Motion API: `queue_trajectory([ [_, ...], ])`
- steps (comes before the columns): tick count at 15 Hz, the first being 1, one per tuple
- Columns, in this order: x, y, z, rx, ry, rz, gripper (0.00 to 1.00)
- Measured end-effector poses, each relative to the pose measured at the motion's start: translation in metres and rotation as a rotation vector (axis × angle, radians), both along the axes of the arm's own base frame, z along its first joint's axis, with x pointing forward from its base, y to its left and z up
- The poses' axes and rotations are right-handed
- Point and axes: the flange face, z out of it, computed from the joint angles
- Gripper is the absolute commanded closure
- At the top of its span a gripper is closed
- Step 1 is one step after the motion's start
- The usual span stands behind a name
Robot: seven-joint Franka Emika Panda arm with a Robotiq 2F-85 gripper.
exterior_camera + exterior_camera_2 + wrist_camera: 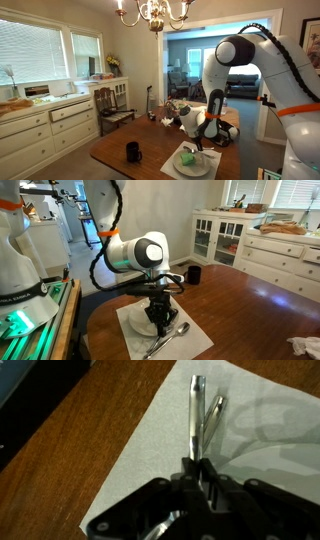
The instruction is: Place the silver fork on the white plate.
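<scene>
The fingers of my gripper are only at the edge of the white plate, so my gripper will next move toward the green square, in over the white plate, and let go of the fork's handle.
The white plate with a green square at its middle lies on a pale placemat near the table's front edge; its rim also shows in an exterior view. My gripper points straight down at the plate's edge, low over the placemat, in both exterior views. In the wrist view the jaws are shut on the silver fork, whose thin shaft sticks out over the placemat. The fork shows slanting across the placemat. A second pale streak beside it is the handle of a spoon.
A black mug stands on the wooden table, also seen behind the arm. White cabinets line the wall. A chair stands at the table's far side. A crumpled cloth lies at the table's corner.
</scene>
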Motion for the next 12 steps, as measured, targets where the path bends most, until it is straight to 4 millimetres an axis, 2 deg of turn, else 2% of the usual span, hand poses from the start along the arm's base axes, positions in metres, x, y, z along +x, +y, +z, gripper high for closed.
queue_trajectory([
  [12, -0.002, 0.024, -0.008, -0.080, 0.028, 0.072, 0.97],
])
